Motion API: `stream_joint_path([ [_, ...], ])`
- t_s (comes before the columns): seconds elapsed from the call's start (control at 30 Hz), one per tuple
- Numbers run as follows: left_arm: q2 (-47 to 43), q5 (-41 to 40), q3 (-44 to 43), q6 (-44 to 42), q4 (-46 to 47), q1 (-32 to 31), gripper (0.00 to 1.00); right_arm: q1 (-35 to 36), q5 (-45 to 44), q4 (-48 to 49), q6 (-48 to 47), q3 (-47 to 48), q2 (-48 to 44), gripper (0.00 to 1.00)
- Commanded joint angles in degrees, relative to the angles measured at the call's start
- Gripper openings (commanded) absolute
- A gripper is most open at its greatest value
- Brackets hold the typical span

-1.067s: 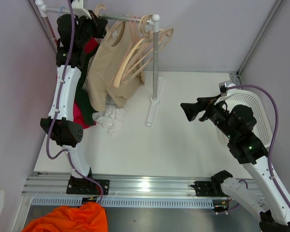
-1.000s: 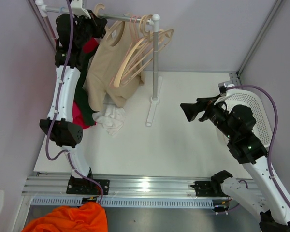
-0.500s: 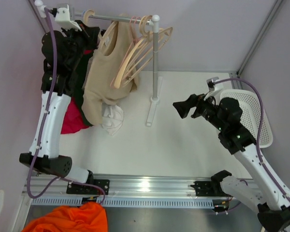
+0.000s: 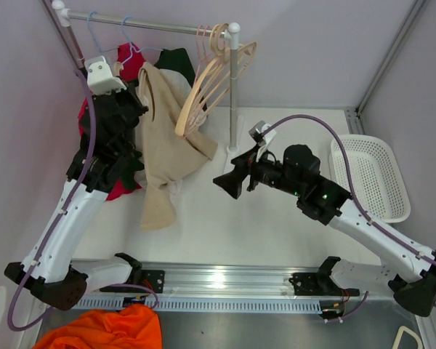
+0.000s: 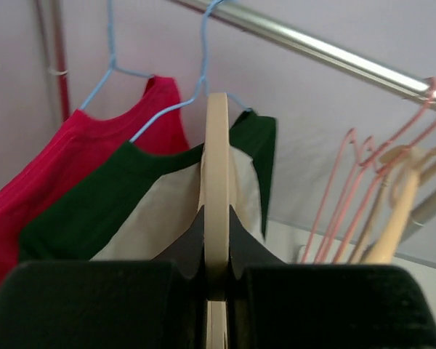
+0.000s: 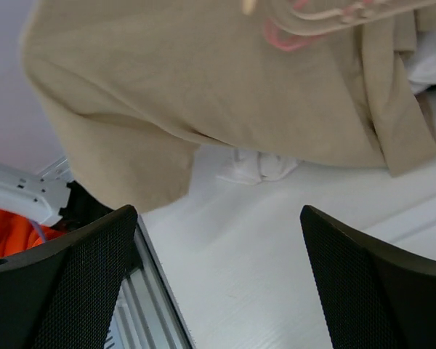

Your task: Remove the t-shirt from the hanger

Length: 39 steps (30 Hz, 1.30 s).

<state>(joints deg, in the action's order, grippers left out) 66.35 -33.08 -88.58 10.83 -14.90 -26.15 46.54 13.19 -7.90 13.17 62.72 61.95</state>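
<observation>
Next, my right gripper goes back and to the left in the top view onto the t-shirt's near edge (image 4: 158, 217) (image 6: 98, 167), which hangs free on that side of the gripper.
The beige t-shirt (image 4: 160, 145) hangs from a cream wooden hanger (image 5: 216, 167), off the rail and in front of it. My left gripper (image 4: 136, 109) is shut on the hanger's neck (image 5: 216, 240), and the shirt's collar (image 5: 160, 218) shows just behind the jaws. From the top the shirt hides the hanger. My right gripper (image 4: 229, 185) stands wide open to the right of the shirt's lower half, apart from it. In the right wrist view the shirt (image 6: 203, 80) fills the upper part, and nothing lies between the fingers (image 6: 65, 291).
A red shirt (image 5: 58, 167) and a green shirt (image 5: 116, 189) hang on blue wire hangers from the rail (image 4: 145, 24). Several empty hangers (image 4: 211, 73) hang by the stand's post (image 4: 235, 94). The white cloth (image 6: 258, 167) behind the beige shirt is the lower part of a shirt hanging from the rail, a white basket (image 4: 370, 178) sits right, and orange cloth (image 4: 102, 331) lies below the table's front edge.
My left arm has taken the hanger with the beige t-shirt off the rail and drawn it toward the near side. My right arm has swung left toward the shirt, still open.
</observation>
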Motion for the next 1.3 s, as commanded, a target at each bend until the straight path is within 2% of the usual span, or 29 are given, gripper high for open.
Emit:
stream_joint_path([
  [0.0, -0.5, -17.0, 0.5, -0.6, 0.6, -2.4, 0.01, 4.2, 0.2, 4.5, -3.3, 3.5, 1.9, 1.0],
  [0.13, 1.1, -27.1, 0.2, -1.2, -1.5, -4.9, 0.01, 10.2, 0.2, 9.3, -4.5, 3.7, 5.5, 0.99],
  [0.27, 3.0, -31.3, -0.7, -4.0, -0.5, -7.0, 0.01, 12.8, -1.4, 13.1, -4.6, 3.2, 7.6, 0.99],
  [0.63, 4.8, -31.3, -1.4, -5.4, 1.1, -10.2, 0.01, 17.9, -4.3, 22.2, -3.5, 3.5, 16.9, 0.99],
  [0.9, 4.6, -30.6, -1.4, -5.6, 1.7, -10.6, 0.01, 20.4, -5.4, 22.0, -2.4, 4.1, 20.2, 0.95],
  [0.93, 4.7, -30.5, -1.2, -5.5, 1.8, -10.5, 0.01, 20.8, -5.6, 22.0, -2.4, 4.2, 20.5, 0.91],
  [0.97, 4.7, -30.1, -1.2, -5.3, 1.8, -10.6, 0.01, 21.1, -5.6, 21.9, -2.4, 4.2, 20.6, 0.71],
  [1.0, 4.7, -29.9, -1.0, -4.9, 1.8, -10.6, 0.01, 21.1, -5.6, 21.9, -1.9, 4.1, 20.7, 0.57],
  [1.03, 4.7, -29.6, -0.7, -4.8, 1.9, -10.5, 0.01, 21.1, -5.9, 21.8, -1.6, 4.2, 20.7, 0.35],
  [1.07, 4.5, -28.8, -0.4, -4.5, 2.2, -10.5, 0.01, 21.0, -5.8, 21.7, -1.4, 4.2, 20.6, 0.26],
  [1.13, 4.4, -28.1, 0.2, -3.2, 2.3, -10.5, 0.01, 21.1, -5.5, 20.9, -1.0, 4.1, 20.4, 0.14],
  [1.23, 4.6, -27.0, 0.9, -2.4, 3.2, -10.5, 0.01, 21.4, -5.3, 20.3, -0.5, 3.6, 19.3, 0.09],
  [1.27, 4.8, -26.8, 0.9, -2.2, 3.2, -10.5, 0.01, 21.5, -5.3, 20.3, -0.3, 2.9, 18.7, 0.04],
])
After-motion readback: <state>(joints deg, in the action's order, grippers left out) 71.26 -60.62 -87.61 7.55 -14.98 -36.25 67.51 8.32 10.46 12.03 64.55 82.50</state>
